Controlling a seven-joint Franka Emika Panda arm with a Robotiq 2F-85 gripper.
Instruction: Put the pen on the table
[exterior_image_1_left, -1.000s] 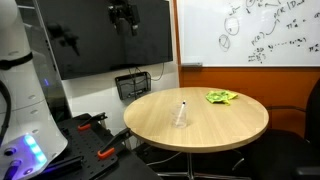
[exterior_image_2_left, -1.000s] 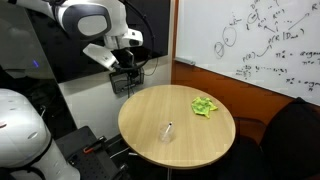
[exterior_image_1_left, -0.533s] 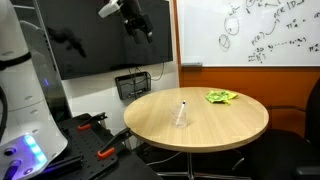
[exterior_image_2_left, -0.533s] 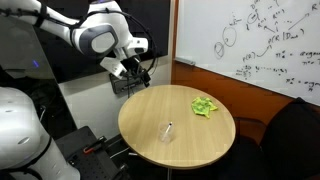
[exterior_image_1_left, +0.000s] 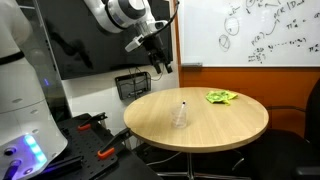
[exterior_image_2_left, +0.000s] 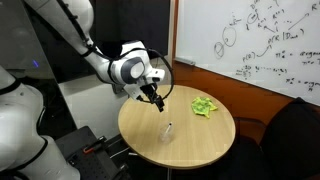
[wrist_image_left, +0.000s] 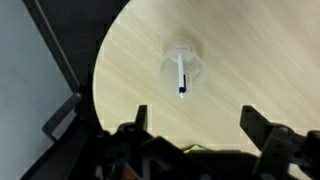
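Next, my gripper moves down and across toward the glass (exterior_image_1_left: 181, 117), then brings its open fingers around the pen's dark blue tip.
The pen (wrist_image_left: 181, 77) is a thin pale stick with a dark blue tip. It stands inside a clear drinking glass (wrist_image_left: 181, 68) near the middle of the round tan table (wrist_image_left: 250, 60). In both exterior views the glass (exterior_image_1_left: 181, 117) (exterior_image_2_left: 167, 131) stands upright on the table (exterior_image_1_left: 230, 125) (exterior_image_2_left: 200, 135), and the pen (exterior_image_1_left: 182, 107) pokes out of it. My gripper (wrist_image_left: 195, 120) is open and empty, high above the table, with the glass ahead between the fingers. In the exterior views the gripper (exterior_image_1_left: 160, 62) (exterior_image_2_left: 156, 99) hangs over the table's edge.
A green crumpled object (exterior_image_1_left: 221, 97) (exterior_image_2_left: 205, 105) lies on the far side of the table. A black wire basket (exterior_image_1_left: 132, 84) hangs on the wall behind. A black floor shelf with orange-handled tools (exterior_image_1_left: 95, 135) stands beside the table. A whiteboard (exterior_image_1_left: 250, 30) covers the wall.
The arm has swung down and over from high near the screen toward the table, bringing the gripper above the table's edge. The glass and pen have not moved.
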